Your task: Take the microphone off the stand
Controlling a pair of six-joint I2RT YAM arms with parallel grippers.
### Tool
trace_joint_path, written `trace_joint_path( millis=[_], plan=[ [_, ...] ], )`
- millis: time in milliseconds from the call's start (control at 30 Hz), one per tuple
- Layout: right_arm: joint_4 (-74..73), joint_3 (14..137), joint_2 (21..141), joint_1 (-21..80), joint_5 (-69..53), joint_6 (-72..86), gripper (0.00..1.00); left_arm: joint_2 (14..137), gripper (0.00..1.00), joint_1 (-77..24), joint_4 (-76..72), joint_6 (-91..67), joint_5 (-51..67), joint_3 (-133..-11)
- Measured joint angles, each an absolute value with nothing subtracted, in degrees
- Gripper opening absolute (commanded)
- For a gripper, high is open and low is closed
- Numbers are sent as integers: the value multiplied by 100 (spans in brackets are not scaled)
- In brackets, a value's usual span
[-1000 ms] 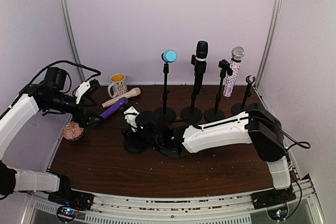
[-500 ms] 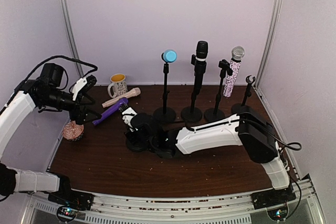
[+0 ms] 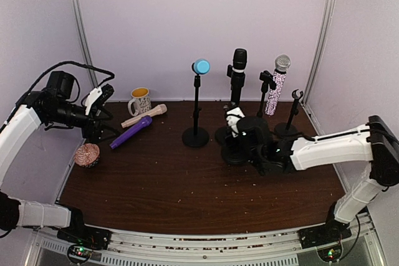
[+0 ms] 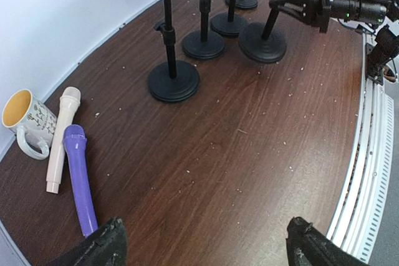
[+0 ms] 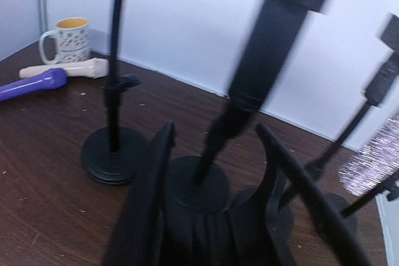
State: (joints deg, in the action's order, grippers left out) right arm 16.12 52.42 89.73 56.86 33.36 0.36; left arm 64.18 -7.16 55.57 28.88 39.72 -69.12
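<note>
My right gripper needs to move next to the right in the top view, then down, over the tabletop by the other empty stand, clear of the black microphone.
Three microphones stand in stands at the back: a blue-headed one, a black one and a glittery one. My right gripper is in front of the black microphone's stand. It grips the top clip of a short, empty black stand whose base is lifted off the table; this stand also shows in the left wrist view. In the right wrist view the prongs of the held stand's clip flank the blurred black microphone's stand. My left gripper is open and empty, above the table's left side near the purple microphone.
A purple microphone and a beige one lie next to a mug at the back left. A pink bowl with a patterned outside sits at the left edge. Another empty stand is at the back right.
My right gripper has swept from left of centre to the right, taking the short stand with it. My left gripper has drawn back slightly up and left.
</note>
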Motion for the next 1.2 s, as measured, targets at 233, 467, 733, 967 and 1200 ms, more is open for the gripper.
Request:
trace_joint_path(
  millis=[233,467,733,967,1200],
  plan=[
    [1293,4097,7306,4829,3632,276,0,6442,90,-716,5555,2862,4012,-6912],
    [821,3645,6650,3785,3610,591,0,6451,90,-716,5555,2834,4056,-6912],
    [384,3422,6598,3011,3719,1103,0,6504,90,-716,5542,2770,4095,-6914],
    [204,3426,6665,2641,3817,1540,14,6534,90,-716,5529,2746,4095,-6997],
    [-351,3607,6932,2630,3992,1957,56,6536,91,-716,5487,2735,4095,-7004]
  ],
)
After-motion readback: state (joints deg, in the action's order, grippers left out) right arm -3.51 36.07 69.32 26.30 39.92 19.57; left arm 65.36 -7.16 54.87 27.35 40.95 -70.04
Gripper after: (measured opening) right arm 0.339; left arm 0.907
